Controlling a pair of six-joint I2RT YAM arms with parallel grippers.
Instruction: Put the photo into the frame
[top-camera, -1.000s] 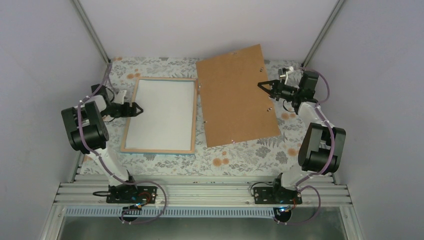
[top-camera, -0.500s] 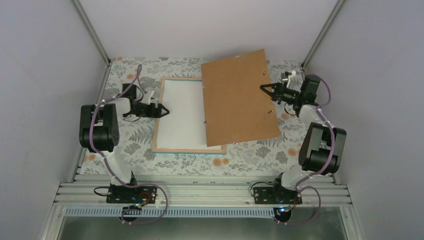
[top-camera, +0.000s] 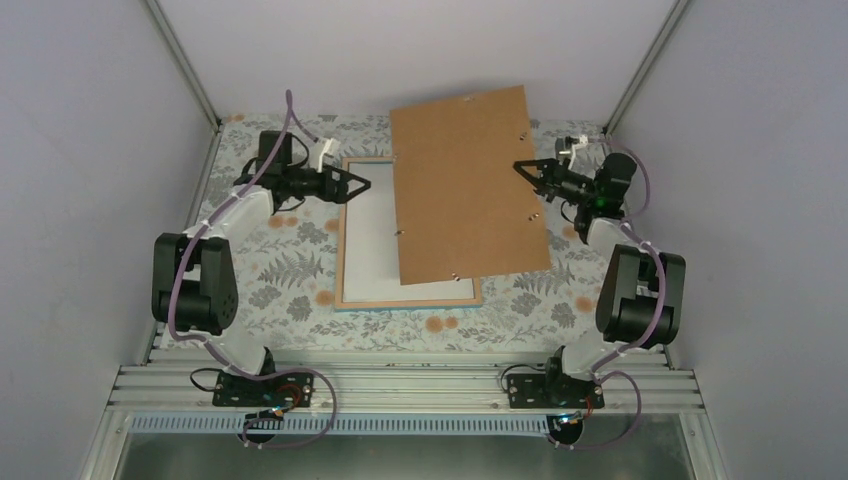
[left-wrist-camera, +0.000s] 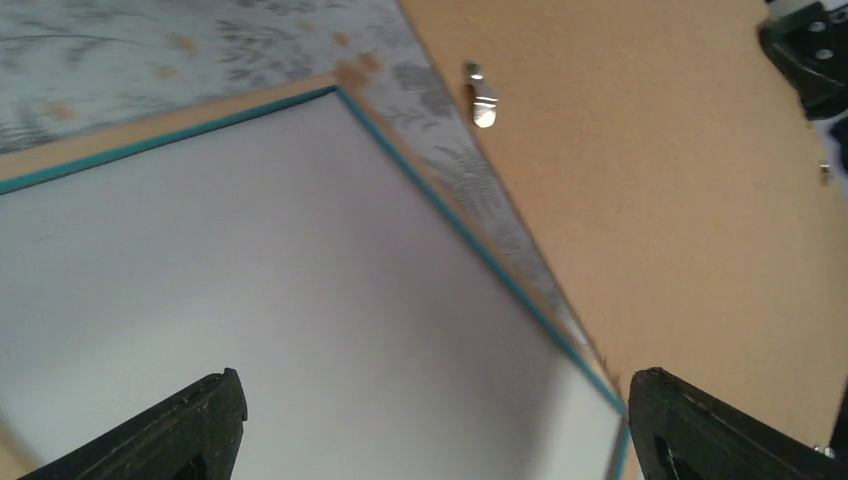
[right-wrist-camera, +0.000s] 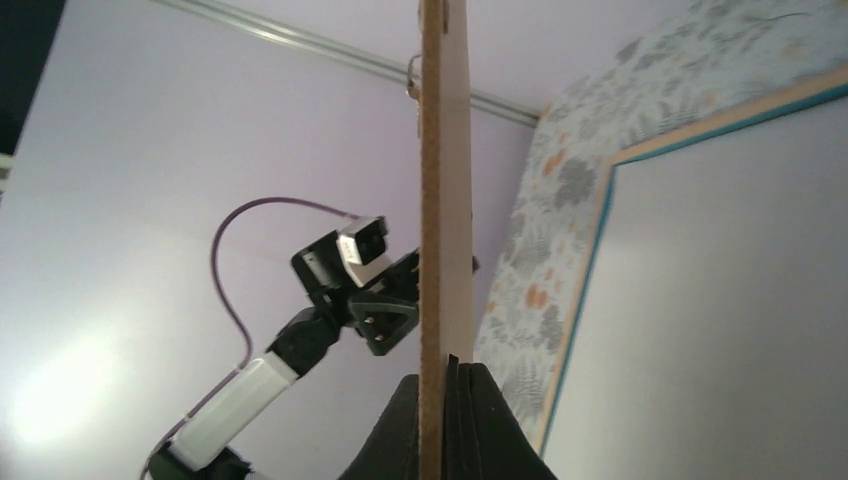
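The left gripper will next tilt up and move toward the right in the top view onto the backing board's free long edge, since only the right gripper holds the board.
The frame (top-camera: 408, 299) lies face down on the table, its wood-coloured back edges up, with a white sheet (top-camera: 368, 240) inside it. The sunflower photo is not visible in any view. My right gripper (top-camera: 522, 170) is shut on the right edge of the brown backing board (top-camera: 465, 180) and holds it tilted above the frame's right half. The right wrist view shows the board edge-on (right-wrist-camera: 434, 200) between the shut jaws. My left gripper (top-camera: 366, 184) is open and empty over the frame's far left corner. The left wrist view shows the teal rim (left-wrist-camera: 450, 215) and the white sheet (left-wrist-camera: 250, 280) below it.
The floral tablecloth (top-camera: 290, 270) covers the table. Small metal turn clips (left-wrist-camera: 482, 98) stick out of the board's edges. Grey walls stand close on the left, right and back. The arm bases sit on the rail (top-camera: 400, 385) at the near edge.
The frame has slid right across the table, and my left gripper moved right and toward the back with it. The board, still held by the right gripper, now overlaps the frame's right half.
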